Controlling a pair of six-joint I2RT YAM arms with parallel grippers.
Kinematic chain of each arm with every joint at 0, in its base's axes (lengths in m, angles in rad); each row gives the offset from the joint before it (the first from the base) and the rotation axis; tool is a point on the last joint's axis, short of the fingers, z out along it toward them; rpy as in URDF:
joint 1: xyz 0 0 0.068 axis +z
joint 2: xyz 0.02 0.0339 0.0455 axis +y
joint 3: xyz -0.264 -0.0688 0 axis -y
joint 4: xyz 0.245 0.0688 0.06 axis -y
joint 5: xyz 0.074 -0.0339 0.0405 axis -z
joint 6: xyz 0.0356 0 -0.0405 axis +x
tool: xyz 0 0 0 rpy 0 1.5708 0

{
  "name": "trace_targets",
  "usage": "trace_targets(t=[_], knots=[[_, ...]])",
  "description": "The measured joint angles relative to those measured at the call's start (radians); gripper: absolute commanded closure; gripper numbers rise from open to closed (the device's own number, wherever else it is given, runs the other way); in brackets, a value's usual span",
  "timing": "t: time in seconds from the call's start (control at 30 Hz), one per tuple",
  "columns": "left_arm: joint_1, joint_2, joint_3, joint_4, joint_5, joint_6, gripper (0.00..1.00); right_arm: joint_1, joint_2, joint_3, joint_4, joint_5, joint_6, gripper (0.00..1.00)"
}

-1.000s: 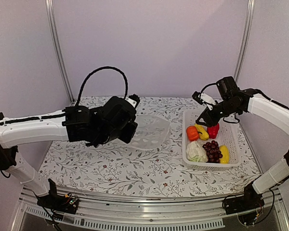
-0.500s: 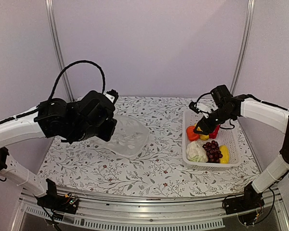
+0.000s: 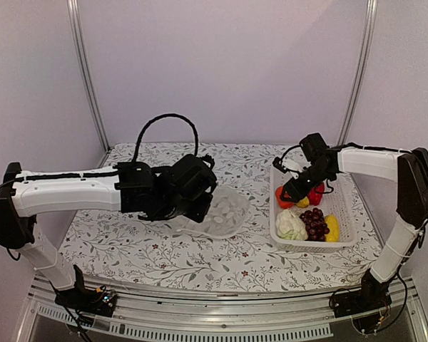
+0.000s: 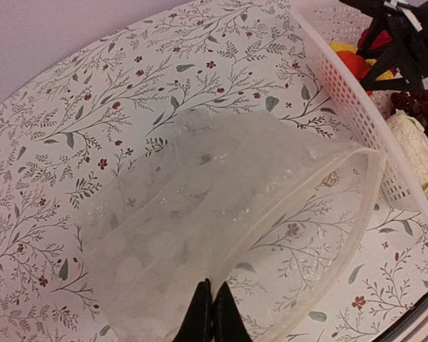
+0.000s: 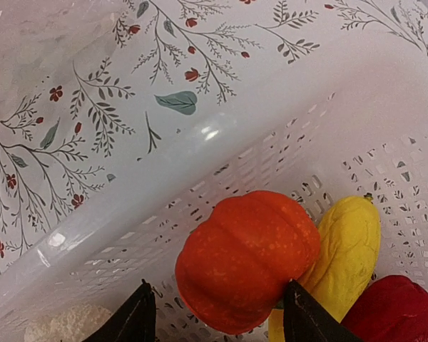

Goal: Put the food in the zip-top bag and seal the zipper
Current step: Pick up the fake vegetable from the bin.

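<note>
I should move my right gripper a little farther down around the orange pumpkin (image 3: 282, 199) (image 5: 241, 271) before it closes on the pumpkin's sides.
The clear zip-top bag (image 3: 227, 212) is held up above the flowered table just left of the white basket (image 3: 312, 246), its mouth facing the basket. My left gripper (image 3: 200, 208) is shut on the bag's near edge (image 4: 212, 313); the bag (image 4: 221, 199) spreads out ahead of it. The zipper strip (image 4: 321, 214) runs along the open mouth. My right gripper (image 3: 291, 192) is open inside the basket, its fingers on either side of the orange pumpkin (image 5: 246, 256). Beside the pumpkin lie a yellow piece (image 5: 349, 242) and the red pepper (image 5: 396, 310). Grapes (image 3: 315, 222) and cauliflower (image 3: 290, 224) sit nearer.
The basket wall (image 5: 235, 142) stands close beside the pumpkin, between it and the bag. Another yellow piece (image 3: 332, 228) lies at the basket's near right corner. Metal frame posts (image 3: 85, 71) stand at the back corners.
My left arm has swung right and carried the bag back toward the basket. My right gripper has dropped lower and left onto the pumpkin.
</note>
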Motion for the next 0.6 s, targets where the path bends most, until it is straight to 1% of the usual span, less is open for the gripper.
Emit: trace_targets(t=[0.27, 0.47, 0.6], knots=[[0.0, 0.0, 0.028, 0.039, 0.008, -0.02, 1.0, -0.005, 0.051, 0.005, 0.035, 0.03, 0.021, 0.41], [0.0, 0.0, 0.037, 0.04, 0.001, -0.047, 1.0, -0.005, 0.068, 0.011, 0.072, 0.061, 0.042, 0.59], [0.0, 0.0, 0.038, 0.04, 0.001, -0.056, 1.0, -0.005, 0.063, 0.006, 0.091, 0.096, 0.055, 0.65]])
